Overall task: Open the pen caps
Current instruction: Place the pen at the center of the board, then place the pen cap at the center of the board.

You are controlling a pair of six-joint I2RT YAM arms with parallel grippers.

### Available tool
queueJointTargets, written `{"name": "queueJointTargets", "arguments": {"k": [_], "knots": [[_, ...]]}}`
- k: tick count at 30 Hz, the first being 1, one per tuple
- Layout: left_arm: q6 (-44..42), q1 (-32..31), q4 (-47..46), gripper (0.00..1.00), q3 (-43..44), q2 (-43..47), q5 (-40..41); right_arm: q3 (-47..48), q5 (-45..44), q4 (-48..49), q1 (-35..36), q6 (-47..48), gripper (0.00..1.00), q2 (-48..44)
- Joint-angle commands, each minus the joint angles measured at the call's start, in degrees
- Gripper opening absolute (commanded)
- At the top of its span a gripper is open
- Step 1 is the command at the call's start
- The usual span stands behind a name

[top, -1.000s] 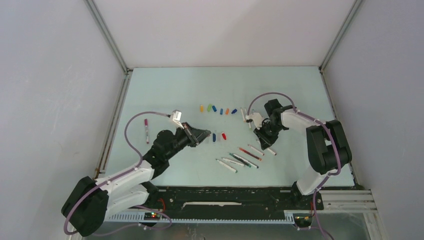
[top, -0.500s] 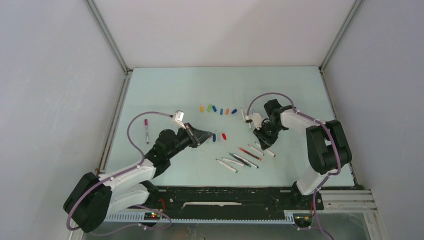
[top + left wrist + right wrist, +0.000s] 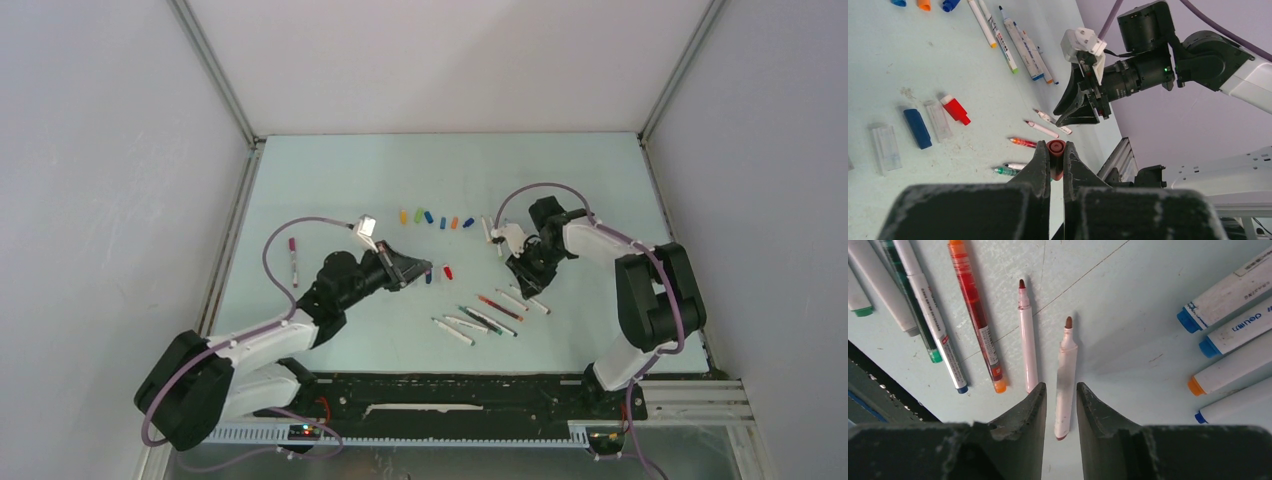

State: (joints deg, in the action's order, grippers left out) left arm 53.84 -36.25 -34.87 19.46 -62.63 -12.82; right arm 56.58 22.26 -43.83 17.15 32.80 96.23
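Observation:
My left gripper crosses past the red cap to the bare tabletop to its right in the top view next, lowers and releases the dark red cap.
My left gripper [image 3: 1056, 149] is shut on a dark red pen cap [image 3: 1056, 148], held above the table with its end facing the camera. In the top view it [image 3: 420, 269] hovers beside a blue cap [image 3: 428, 276] and a red cap [image 3: 447, 271]. A row of yellow, green, blue and orange pen caps [image 3: 436, 219] lies further back. My right gripper [image 3: 1060, 386] is open and low over the table. A white uncapped pen [image 3: 1066, 365] with a brownish tip lies between its fingers, with a gap on each side.
Several uncapped pens [image 3: 487, 315] lie near the front, right of centre. Uncapped pens [image 3: 1228, 290] with blue and orange ends lie under my right gripper, behind its fingertips. One red-capped pen [image 3: 293, 257] lies alone at the left. Two clear caps [image 3: 886, 147] rest by the blue cap [image 3: 917, 128].
My left gripper has moved right with the dark red cap, up to the loose blue and red caps. My right arm has stayed in place, its jaws parting.

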Motion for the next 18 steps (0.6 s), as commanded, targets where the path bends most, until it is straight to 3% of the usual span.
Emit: {"name": "queueJointTargets", "arguments": {"k": [1,18], "knots": [[0.61,-0.96,-1.17,0.0,5.15,-2.13,-2.11,2.1,2.28,-1.02,-0.69,0.16,0.31,-4.88],[-4.01,-6.16,13.94,0.0,16.31,-11.67,2.1,2.09,9.52,-2.66,-5.63,2.01,0.35,-13.06]]}}
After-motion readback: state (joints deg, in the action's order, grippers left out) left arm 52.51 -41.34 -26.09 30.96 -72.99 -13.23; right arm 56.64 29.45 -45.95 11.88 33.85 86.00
